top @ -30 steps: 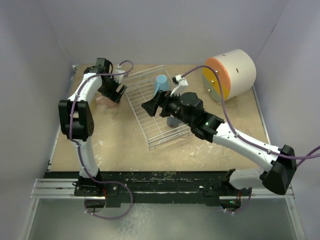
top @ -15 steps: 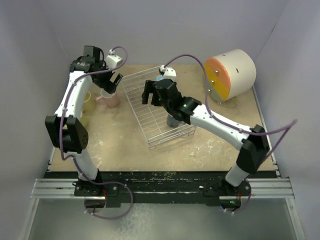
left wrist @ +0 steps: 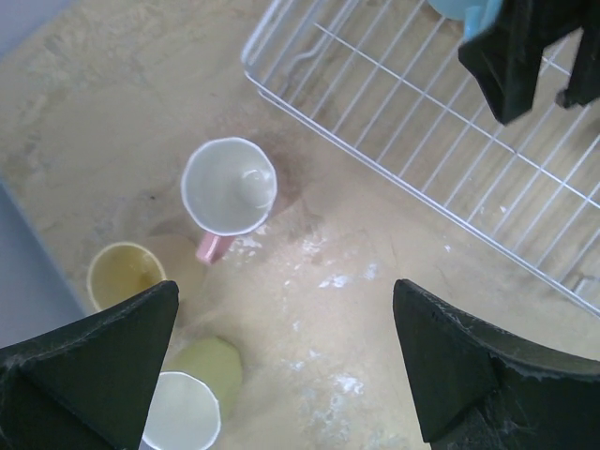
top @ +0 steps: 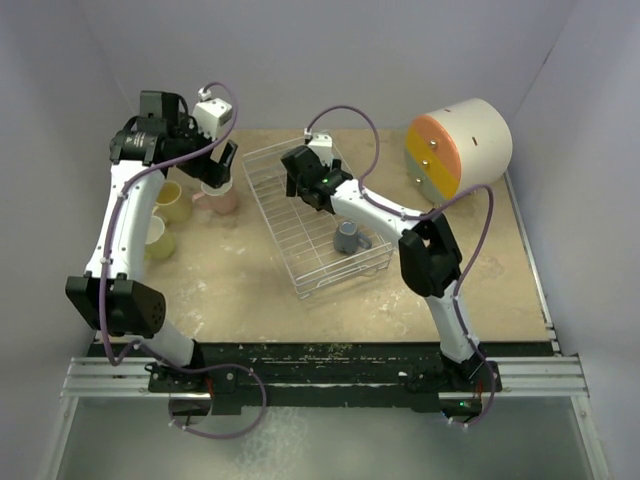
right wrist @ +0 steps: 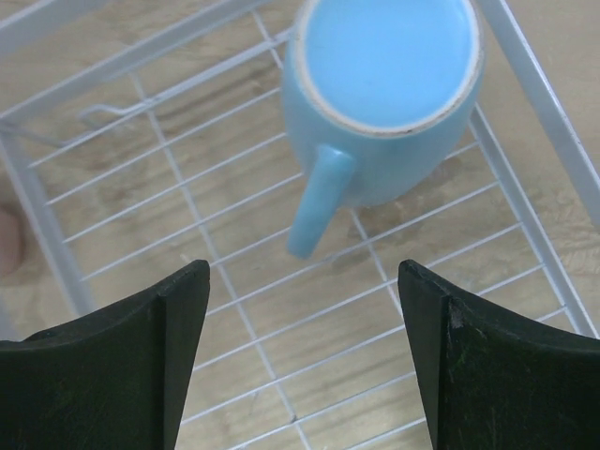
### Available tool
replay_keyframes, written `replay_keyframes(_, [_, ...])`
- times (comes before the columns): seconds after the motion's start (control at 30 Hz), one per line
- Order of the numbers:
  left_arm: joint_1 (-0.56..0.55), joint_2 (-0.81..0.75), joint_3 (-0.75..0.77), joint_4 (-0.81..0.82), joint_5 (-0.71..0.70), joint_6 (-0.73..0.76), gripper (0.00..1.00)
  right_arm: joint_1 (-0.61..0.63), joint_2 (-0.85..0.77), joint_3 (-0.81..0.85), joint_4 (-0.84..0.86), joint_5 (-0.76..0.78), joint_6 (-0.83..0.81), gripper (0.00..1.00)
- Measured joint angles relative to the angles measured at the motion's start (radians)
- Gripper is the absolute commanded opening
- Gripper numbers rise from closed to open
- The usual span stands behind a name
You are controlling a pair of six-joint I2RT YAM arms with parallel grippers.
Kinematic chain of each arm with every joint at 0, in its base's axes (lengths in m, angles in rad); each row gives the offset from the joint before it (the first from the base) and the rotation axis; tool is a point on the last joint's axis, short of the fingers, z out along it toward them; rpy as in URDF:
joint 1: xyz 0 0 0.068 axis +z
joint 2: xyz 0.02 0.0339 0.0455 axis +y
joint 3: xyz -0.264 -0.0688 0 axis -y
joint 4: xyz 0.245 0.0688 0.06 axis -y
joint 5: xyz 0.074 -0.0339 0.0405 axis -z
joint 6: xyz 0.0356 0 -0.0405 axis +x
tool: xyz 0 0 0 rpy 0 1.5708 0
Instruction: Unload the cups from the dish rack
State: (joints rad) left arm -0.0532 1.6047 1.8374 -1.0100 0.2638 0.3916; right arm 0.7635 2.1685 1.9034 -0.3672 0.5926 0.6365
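Note:
The light blue mug's handle juts out toward the gap between my right gripper's open fingers. My right gripper will next lower toward the mug until those fingers are on both sides of the mug's handle (right wrist: 321, 201).
The wire dish rack (top: 300, 230) lies at the table's middle. A grey-blue mug (top: 348, 238) sits in its near right part. My right gripper (top: 305, 183) is open above the rack's far end. In the right wrist view the light blue mug (right wrist: 384, 84) stands in the rack just beyond its open tips (right wrist: 305, 347), handle toward them. My left gripper (top: 217, 170) is open and empty, above the pink mug (top: 222, 200). The pink mug (left wrist: 228, 187), cream-yellow mug (left wrist: 127, 277) and lime green mug (left wrist: 206, 366) stand on the table left of the rack (left wrist: 450, 122).
A round cream-and-orange drawer unit (top: 460, 145) lies at the back right. Pale walls close in the table on the left, back and right. Purple cables loop over both arms. Bare tabletop (top: 240, 290) lies in front of the rack.
My right gripper moved from the rack's middle to its far end, over the light blue mug. My left gripper rose off the pink mug, which now stands on the table.

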Motion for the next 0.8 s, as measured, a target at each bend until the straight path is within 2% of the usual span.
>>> replay_keyframes(0.17, [0.0, -0.048, -0.088, -0.015, 0.033, -0.015, 0.99, -0.021, 0.029, 0.006, -0.03, 0.021, 0.002, 0.78])
replay_keyframes(0.43, [0.0, -0.105, -0.138, -0.019, 0.066, -0.018, 0.99, -0.031, 0.076, 0.089, -0.039, 0.031, 0.012, 0.73])
replay_keyframes(0.63, [0.0, -0.114, -0.145, -0.024, 0.072, -0.018, 0.99, -0.037, 0.123, 0.131, -0.046, 0.035, 0.02, 0.54])
replay_keyframes(0.8, [0.001, -0.128, -0.147, -0.031, 0.086, -0.019, 0.99, -0.049, 0.131, 0.118, -0.063, 0.034, 0.041, 0.26])
